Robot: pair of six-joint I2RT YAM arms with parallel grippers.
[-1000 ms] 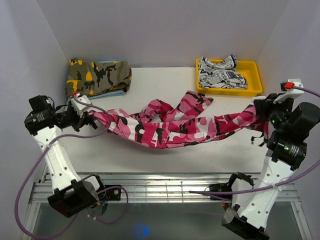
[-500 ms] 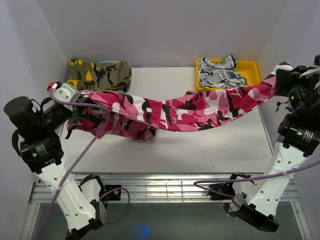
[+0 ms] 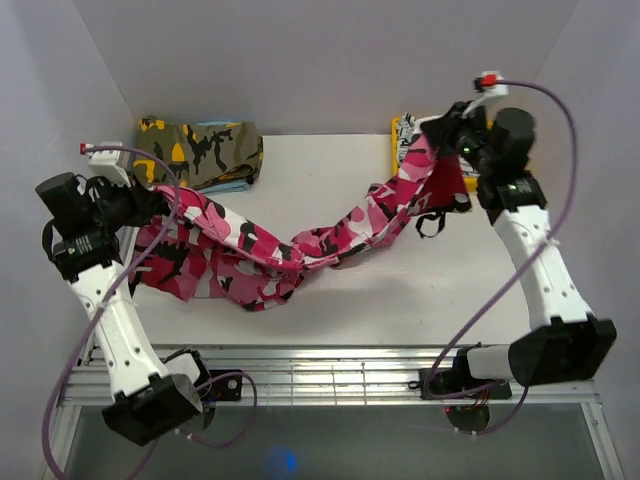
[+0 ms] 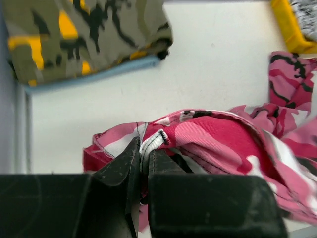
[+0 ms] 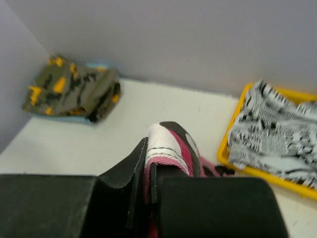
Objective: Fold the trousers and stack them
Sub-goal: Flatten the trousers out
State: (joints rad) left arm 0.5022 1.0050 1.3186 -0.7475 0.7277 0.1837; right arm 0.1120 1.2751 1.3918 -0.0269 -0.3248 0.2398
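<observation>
I should lower my left gripper and ease it outward to the near edge of the olive-and-orange garment to let go of the trousers' end, because it hangs above the table (image 4: 86, 119).
The trousers (image 3: 300, 245), pink, white and black camouflage, hang in a sagging band across the table between my two grippers. My left gripper (image 3: 148, 200) is shut on one end at the left, and cloth drapes down from it onto the table. In the left wrist view its jaws pinch a white-stitched hem of the trousers (image 4: 208, 144). My right gripper (image 3: 435, 135) is raised at the back right, shut on the other end. A fold of the trousers (image 5: 171, 144) pokes out between its jaws.
An olive-and-orange camouflage garment (image 3: 195, 152) lies folded on a light blue one at the back left corner. A yellow tray (image 3: 505, 180) holding a white garment with black print (image 5: 277, 134) sits at the back right, partly behind my right arm. White walls enclose the table.
My right gripper has swung left and toward the back wall with its end of the trousers. The stretched trousers have gone slack and sag in the middle. My left gripper has shifted slightly back.
</observation>
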